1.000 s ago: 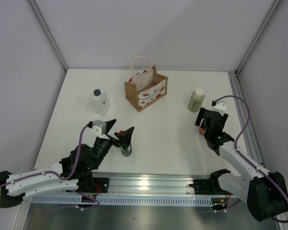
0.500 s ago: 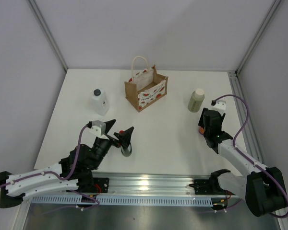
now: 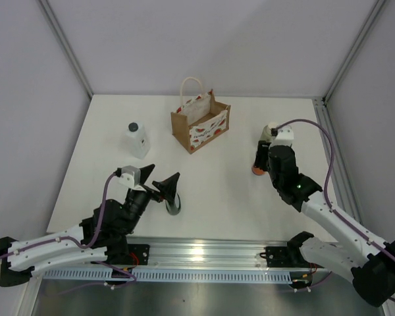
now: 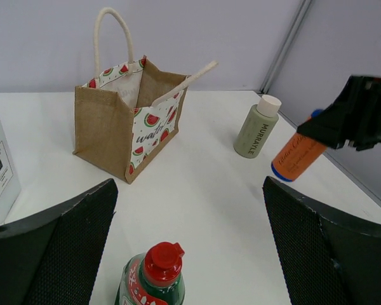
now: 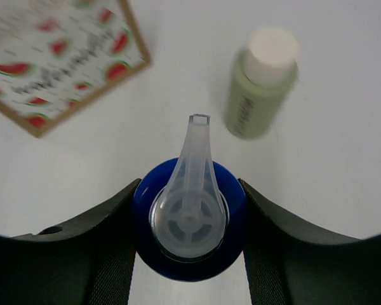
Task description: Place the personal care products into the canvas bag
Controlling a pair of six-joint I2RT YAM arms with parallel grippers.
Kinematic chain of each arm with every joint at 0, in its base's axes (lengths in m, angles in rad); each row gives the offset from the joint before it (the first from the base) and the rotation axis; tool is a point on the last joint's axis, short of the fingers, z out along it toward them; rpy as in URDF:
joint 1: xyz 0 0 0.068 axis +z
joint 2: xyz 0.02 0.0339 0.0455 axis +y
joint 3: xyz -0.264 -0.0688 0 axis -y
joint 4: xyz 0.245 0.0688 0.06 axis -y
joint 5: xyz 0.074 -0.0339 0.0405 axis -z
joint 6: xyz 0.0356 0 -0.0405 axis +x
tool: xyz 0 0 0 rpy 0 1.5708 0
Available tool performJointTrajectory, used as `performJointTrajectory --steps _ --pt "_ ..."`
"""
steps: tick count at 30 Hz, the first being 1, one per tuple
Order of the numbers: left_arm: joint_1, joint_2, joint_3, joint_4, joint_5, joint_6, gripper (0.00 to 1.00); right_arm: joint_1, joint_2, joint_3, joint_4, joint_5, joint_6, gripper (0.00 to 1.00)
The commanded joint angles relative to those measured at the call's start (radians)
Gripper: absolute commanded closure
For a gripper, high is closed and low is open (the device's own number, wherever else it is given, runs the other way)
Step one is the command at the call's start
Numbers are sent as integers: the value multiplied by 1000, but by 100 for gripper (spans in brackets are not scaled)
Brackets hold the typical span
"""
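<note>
My right gripper swings outward and over the canvas bag's opening [image 3: 203, 117] next, to its left in the top view, and releases the orange bottle [image 3: 257, 170] inside.
The canvas bag [image 3: 201, 123] [image 4: 130, 121] stands open at the back middle. My right gripper [image 3: 259, 162] [image 5: 190, 235] is shut on the orange bottle [image 3: 257, 170] [image 4: 296, 154], its fingers pressed against the blue cap [image 5: 190, 222]; the bottle hangs tilted. The beige-olive bottle [image 3: 266, 135] [image 4: 256, 127] [image 5: 261, 86] stands just behind it, partly hidden in the top view. My left gripper [image 3: 159, 181] [image 4: 190, 254] is open, with the dark green bottle with the red cap [image 3: 174, 205] [image 4: 155, 279] standing untouched between its fingers. A translucent white bottle [image 3: 137, 139] [image 4: 0, 168] stands at the left.
White walls with metal corner posts [image 3: 66, 46] close the table on three sides. A metal rail [image 3: 204, 253] runs along the near edge by the arm bases. One rope handle [image 4: 111, 32] of the bag stands upright.
My right gripper has shut on the orange bottle and carried it left and away from me, toward the bag. My left gripper shifted only slightly and stayed open.
</note>
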Motion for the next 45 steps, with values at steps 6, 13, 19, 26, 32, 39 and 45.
performJointTrajectory --steps 6,13,19,26,32,39,45 --pt "-7 -57 -40 49 -40 -32 1 199 253 540 101 -41 -150 100" --pt "-7 -48 -43 57 -60 -31 1 197 574 973 65 -152 -190 100" --pt "-7 -37 -44 62 -64 -38 1 151 812 1229 81 -251 -171 100" --pt "-7 -32 -41 65 -69 -31 1 97 1077 1504 -12 -235 -149 100" --pt "-7 -28 -43 63 -27 -51 1 97 1154 1469 28 -262 -150 100" --pt "-7 -8 -26 40 -38 -63 1 105 1165 1326 129 -239 -141 100" --pt "-7 -46 -43 48 -38 -66 1 105 1170 1217 212 -247 -109 100"
